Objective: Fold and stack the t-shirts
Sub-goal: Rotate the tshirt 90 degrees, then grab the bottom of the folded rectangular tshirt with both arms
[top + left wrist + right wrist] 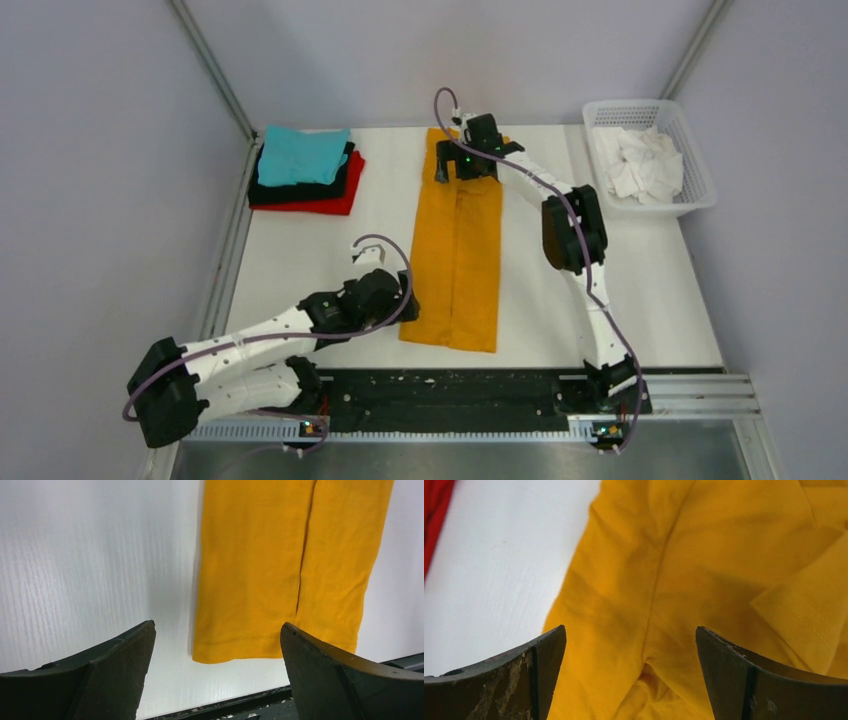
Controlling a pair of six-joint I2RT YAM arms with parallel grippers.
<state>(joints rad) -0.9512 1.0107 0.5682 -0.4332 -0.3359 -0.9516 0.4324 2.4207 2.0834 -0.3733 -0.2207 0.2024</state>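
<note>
The left gripper will next go back down onto the t-shirt's near hem corner (404, 337) (198, 656) and close, because that corner is below and slightly back, between the gripper's open fingers.
The mustard-orange t-shirt (458, 245) lies in the middle of the table, folded into a long narrow strip running front to back. My left gripper (405, 300) is open and empty beside the strip's near left corner; the left wrist view shows that hem corner (235, 650) between my fingers (120, 670). My right gripper (452, 165) is open over the strip's far end; the right wrist view shows rumpled orange cloth (649, 630) below it. The teal (303, 155), black (300, 188) and red (330, 205) t-shirts lie folded in a stack at the back left.
A white basket (690, 200) holding crumpled white cloth (640, 165) stands at the back right. A black rail (450, 390) runs along the table's near edge. Grey walls close in the table on three sides.
</note>
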